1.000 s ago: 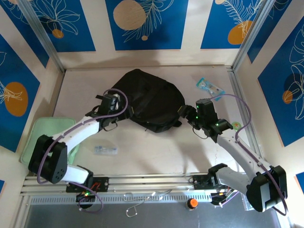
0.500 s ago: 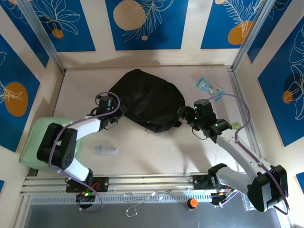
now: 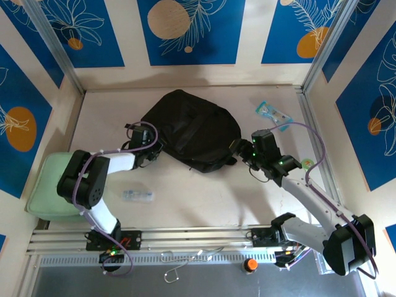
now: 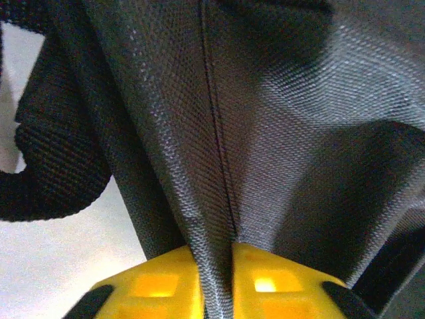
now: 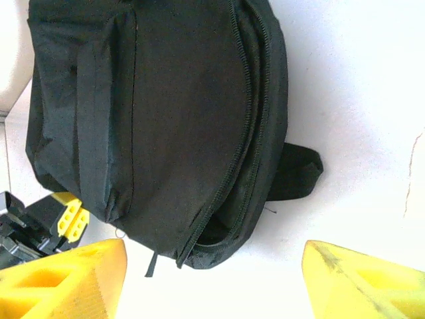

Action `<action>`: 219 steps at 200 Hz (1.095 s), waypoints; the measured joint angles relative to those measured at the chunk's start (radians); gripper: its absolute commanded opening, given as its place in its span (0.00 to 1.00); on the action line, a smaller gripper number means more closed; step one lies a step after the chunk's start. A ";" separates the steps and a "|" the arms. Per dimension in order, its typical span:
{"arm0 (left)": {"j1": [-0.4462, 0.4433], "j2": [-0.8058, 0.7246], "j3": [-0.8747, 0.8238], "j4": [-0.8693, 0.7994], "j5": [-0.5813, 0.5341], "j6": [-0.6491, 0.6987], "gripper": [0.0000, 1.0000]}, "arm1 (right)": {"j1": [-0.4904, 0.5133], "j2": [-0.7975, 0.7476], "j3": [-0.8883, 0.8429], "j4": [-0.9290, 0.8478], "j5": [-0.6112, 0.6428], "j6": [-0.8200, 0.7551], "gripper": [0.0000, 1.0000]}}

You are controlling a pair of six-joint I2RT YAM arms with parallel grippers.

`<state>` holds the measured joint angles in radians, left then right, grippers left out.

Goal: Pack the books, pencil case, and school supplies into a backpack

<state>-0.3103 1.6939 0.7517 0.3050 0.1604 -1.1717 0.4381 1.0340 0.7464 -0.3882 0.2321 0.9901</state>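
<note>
The thin black strap (image 3: 191, 170) (image 5: 151, 264) sticks out free from the near edge of the backpack, so my open right gripper will move over and down to it next and close on it.
The black backpack (image 3: 192, 130) lies flat in the middle of the table. My left gripper (image 3: 154, 150) is at its left edge. In the left wrist view the yellow fingers (image 4: 156, 286) pinch a fold of the backpack's woven fabric (image 4: 279, 119), with a black strap (image 4: 53, 166) beside it. My right gripper (image 3: 238, 150) stands open at the bag's lower right corner, nothing between its fingers. The right wrist view shows the backpack (image 5: 166, 113) with its zip partly open (image 5: 226, 212) just ahead of that gripper (image 5: 212, 259). The books are out of view.
A mint green tray (image 3: 52, 185) lies at the table's left edge under my left arm. A clear packet (image 3: 137, 195) sits in front of the backpack. A blue-and-clear pouch (image 3: 272, 112) lies at the back right, and a small round green item (image 3: 307, 163) is beside my right arm.
My left gripper has closed onto the fabric at the backpack's left edge, and its arm has folded in toward the left. The right arm has hardly moved.
</note>
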 measured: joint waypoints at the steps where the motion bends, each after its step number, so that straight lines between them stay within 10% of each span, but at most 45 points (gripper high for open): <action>1: 0.000 0.000 0.000 0.003 0.002 0.003 0.06 | 0.002 0.000 0.000 0.001 0.000 0.000 0.69; 123: 0.001 -0.161 0.021 -0.031 0.074 0.029 0.00 | 0.356 0.332 0.203 0.004 0.075 -0.055 0.60; 219: 0.001 -0.166 0.026 -0.037 0.084 0.043 0.00 | 0.391 0.567 0.369 -0.011 0.078 -0.048 0.51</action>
<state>-0.3096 1.5276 0.7780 0.2684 0.2443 -1.1286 0.8291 1.6012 1.1149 -0.3988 0.3099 0.9424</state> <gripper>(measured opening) 0.040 0.529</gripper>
